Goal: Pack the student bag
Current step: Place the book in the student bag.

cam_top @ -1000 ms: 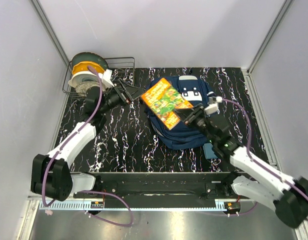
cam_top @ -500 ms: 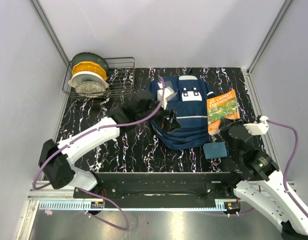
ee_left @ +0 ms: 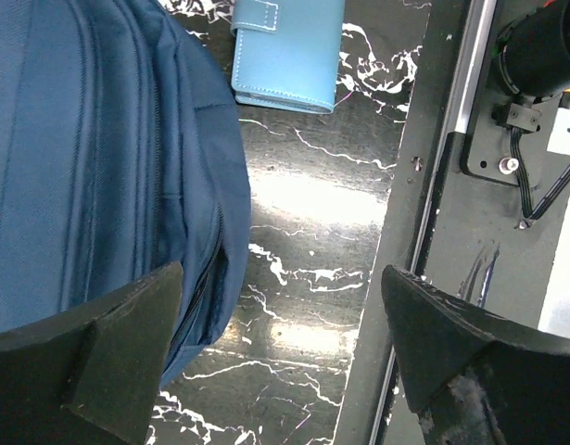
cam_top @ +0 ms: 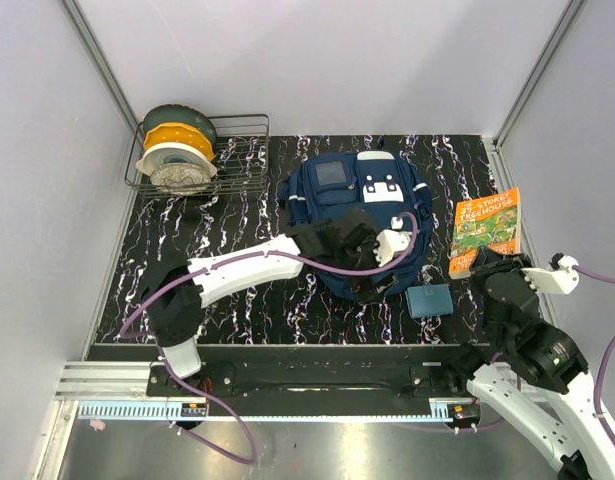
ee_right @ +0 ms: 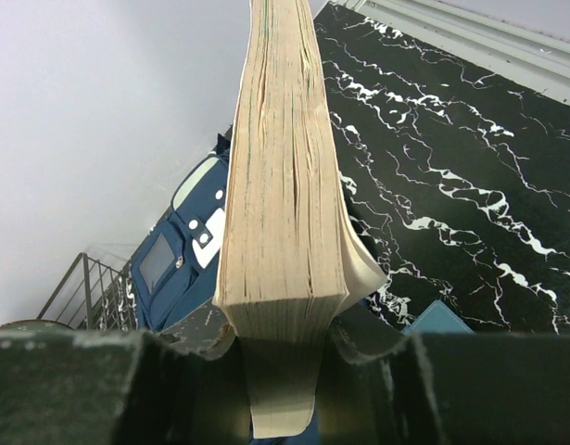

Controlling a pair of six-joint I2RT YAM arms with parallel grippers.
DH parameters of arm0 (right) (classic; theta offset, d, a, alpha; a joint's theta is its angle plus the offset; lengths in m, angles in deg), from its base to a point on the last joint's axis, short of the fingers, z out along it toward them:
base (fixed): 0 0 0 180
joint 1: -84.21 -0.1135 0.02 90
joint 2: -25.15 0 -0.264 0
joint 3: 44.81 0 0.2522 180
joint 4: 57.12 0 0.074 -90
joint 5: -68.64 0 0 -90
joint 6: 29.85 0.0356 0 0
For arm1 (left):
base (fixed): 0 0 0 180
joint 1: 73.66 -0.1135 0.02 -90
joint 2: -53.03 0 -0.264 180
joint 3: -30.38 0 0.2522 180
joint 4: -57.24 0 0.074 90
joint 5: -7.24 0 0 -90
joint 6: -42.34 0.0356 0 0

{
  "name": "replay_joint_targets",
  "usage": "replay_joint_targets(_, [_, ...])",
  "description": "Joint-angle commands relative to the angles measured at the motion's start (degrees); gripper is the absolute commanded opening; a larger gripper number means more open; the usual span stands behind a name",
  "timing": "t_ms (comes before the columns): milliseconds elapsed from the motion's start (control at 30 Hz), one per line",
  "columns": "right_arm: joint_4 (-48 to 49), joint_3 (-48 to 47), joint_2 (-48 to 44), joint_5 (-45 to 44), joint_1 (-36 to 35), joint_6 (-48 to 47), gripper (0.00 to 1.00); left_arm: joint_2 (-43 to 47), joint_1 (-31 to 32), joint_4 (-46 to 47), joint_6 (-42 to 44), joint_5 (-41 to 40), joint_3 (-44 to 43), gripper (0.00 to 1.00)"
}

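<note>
My left gripper lowers its open fingers outward around the bag's zipped near edge (ee_left: pixel 212 261) next. The bag's edge lies below and outward, and the fingers mostly span bare table.
The student bag (cam_top: pixel 339 196), navy blue with white patches and a grey square patch, lies flat at the middle back of the table. It also shows in the left wrist view (ee_left: pixel 99 167) and the right wrist view (ee_right: pixel 187 250). My left gripper (cam_top: pixel 383 287) is open and empty, its jaws (ee_left: pixel 283 278) spread over bare table just beside the bag's near edge. My right gripper (cam_top: pixel 492 268) is shut on a colourful paperback book (cam_top: pixel 486 228), held in the air to the right of the bag. The right wrist view shows the book's page edge (ee_right: pixel 280 185) clamped between the fingers (ee_right: pixel 280 324).
A small teal-blue pouch (cam_top: pixel 428 300) lies on the table by the bag's near right corner; it also shows in the left wrist view (ee_left: pixel 286 51). A wire rack (cam_top: pixel 237 150) with dishes stands at the back left. A metal rail (ee_left: pixel 451 185) runs along the near edge.
My right gripper carried the book from over the bag out to the right. My left arm swung from the rack across the bag to its near edge.
</note>
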Motion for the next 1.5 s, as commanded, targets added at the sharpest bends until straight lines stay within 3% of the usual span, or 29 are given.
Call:
replay_joint_targets(0, [0.2, -2.4, -0.4, -2.0, 0.1, 3.8, 0.00, -3.0, 1.8, -0.8, 2.8, -3.2, -3.7, 0.91])
replay_joint_targets(467, [0.4, 0.6, 0.5, 5.5, 0.1, 9.8, 0.00, -10.5, 2.7, -1.5, 1.9, -15.2, -8.8, 0.73])
replay_joint_targets(600, [0.4, 1.0, 0.1, 6.2, 0.1, 10.1, 0.00, -11.5, 2.7, -1.6, 2.2, -15.6, -9.0, 0.58])
replay_joint_targets(633, [0.4, 1.0, 0.0, 6.2, 0.1, 10.1, 0.00, -11.7, 2.7, -1.5, 2.2, -15.5, -9.1, 0.49])
replay_joint_targets(733, [0.2, 1.0, -0.6, 6.1, 0.1, 9.8, 0.00, -12.2, 2.7, -1.8, 2.3, -15.2, -9.0, 0.42])
replay_joint_targets(933, [-0.1, 1.1, -1.5, 5.9, 0.1, 9.8, 0.00, -12.5, 2.7, -1.9, 1.8, -14.7, -8.4, 0.48])
replay_joint_targets(1000, [-0.2, 1.0, -1.7, 5.8, 0.2, 9.8, 0.00, -12.8, 2.7, -1.9, 1.5, -14.8, -8.4, 0.42])
replay_joint_targets(1100, [-0.5, 0.9, -2.1, 5.9, 0.1, 9.8, 0.00, -13.1, 2.7, -1.8, 1.1, -15.3, -8.7, 0.17])
replay_joint_targets(1200, [-1.0, 0.9, -2.4, 5.9, 0.1, 9.8, 0.00, -13.3, 2.7, -1.9, 1.0, -15.9, -9.1, 0.00])
replay_joint_targets(1467, [-2.6, 0.7, -3.3, 5.5, 0.1, 10.5, 0.00, -11.4, 2.6, -0.9, 0.3, -18.1, -8.6, 0.00])
